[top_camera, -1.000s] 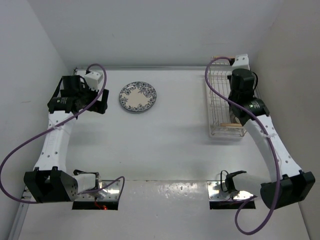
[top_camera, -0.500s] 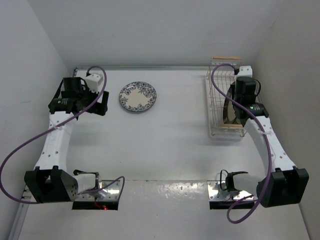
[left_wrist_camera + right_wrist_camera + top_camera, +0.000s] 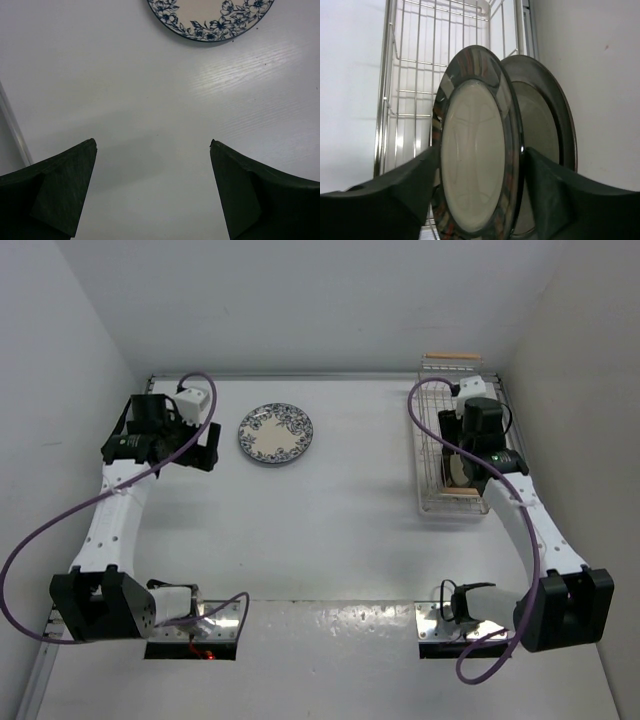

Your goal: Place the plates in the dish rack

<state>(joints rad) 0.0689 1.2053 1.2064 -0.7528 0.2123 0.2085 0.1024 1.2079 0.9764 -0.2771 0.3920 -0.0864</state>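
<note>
My left gripper crosses, turns and moves down astride the blue floral plate's nearest rim next. That rim is below it, to its right in the top view, raised off the table.
A white plate with a blue floral rim (image 3: 275, 433) lies flat at the back of the table, and its edge (image 3: 212, 17) shows at the top of the left wrist view. My left gripper (image 3: 205, 448) (image 3: 152, 145) hovers open just left of it, holding nothing. Two dark-rimmed, cream-centred plates stand on edge in the dish rack (image 3: 421, 455) (image 3: 415, 75): a nearer one (image 3: 475, 165) and one behind it (image 3: 545, 130). My right gripper (image 3: 462, 452) (image 3: 481, 149) is over the rack. It is open, with one finger on each side of the nearer plate's rim.
The rack runs along the right wall, with a wooden handle bar (image 3: 451, 357) at its far end. White walls close in the left, back and right. Both arm bases and their metal mounting plates (image 3: 210, 615) sit at the near edge.
The right arm came down over the rack and set the dark-rimmed plate upright in it. Its jaws went from shut to apart. The left arm barely shifted.
</note>
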